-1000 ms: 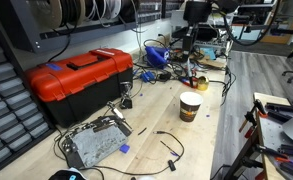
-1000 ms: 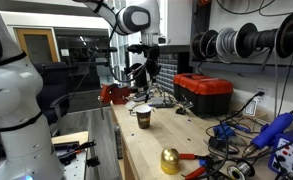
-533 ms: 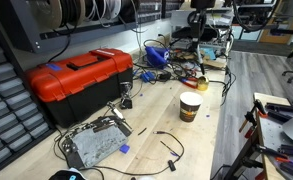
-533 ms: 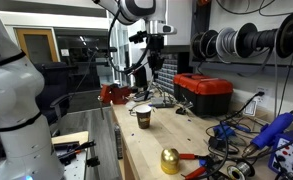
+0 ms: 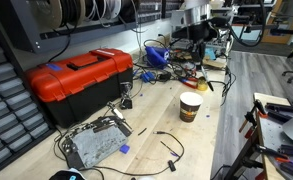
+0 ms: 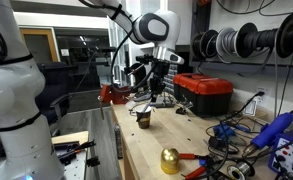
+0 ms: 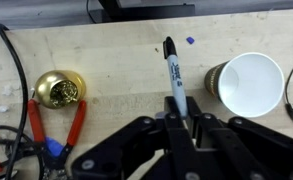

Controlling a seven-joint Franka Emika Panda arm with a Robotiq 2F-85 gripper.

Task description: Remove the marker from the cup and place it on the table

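Note:
I should next move my gripper down toward the bare wood (image 6: 155, 140) (image 7: 150, 88) between the paper cup and the gold ball-like object, as the marker is already clear of the cup.
In the wrist view my gripper (image 7: 183, 118) is shut on a slim pale grey marker (image 7: 173, 72) whose capped end points away from me over the pale wood table (image 7: 106, 50). The paper cup (image 7: 252, 86) stands upright just right of the marker, its white inside empty. In both exterior views the gripper (image 5: 198, 48) (image 6: 158, 88) hangs above the table, near the cup (image 5: 190, 106) (image 6: 143, 117). The marker can be seen in both of those views, slanting down from the gripper.
A red toolbox (image 5: 81, 78) (image 6: 204, 92) stands along the table's side. A gold ball-like object (image 7: 59, 90) (image 6: 170, 160) and red-handled pliers (image 7: 81, 118) lie left of the marker. Black cables (image 5: 166, 145) and small tools litter the table.
The arm has swung and come down towards the table beside the cup, with the marker held in the gripper. The cup has not moved.

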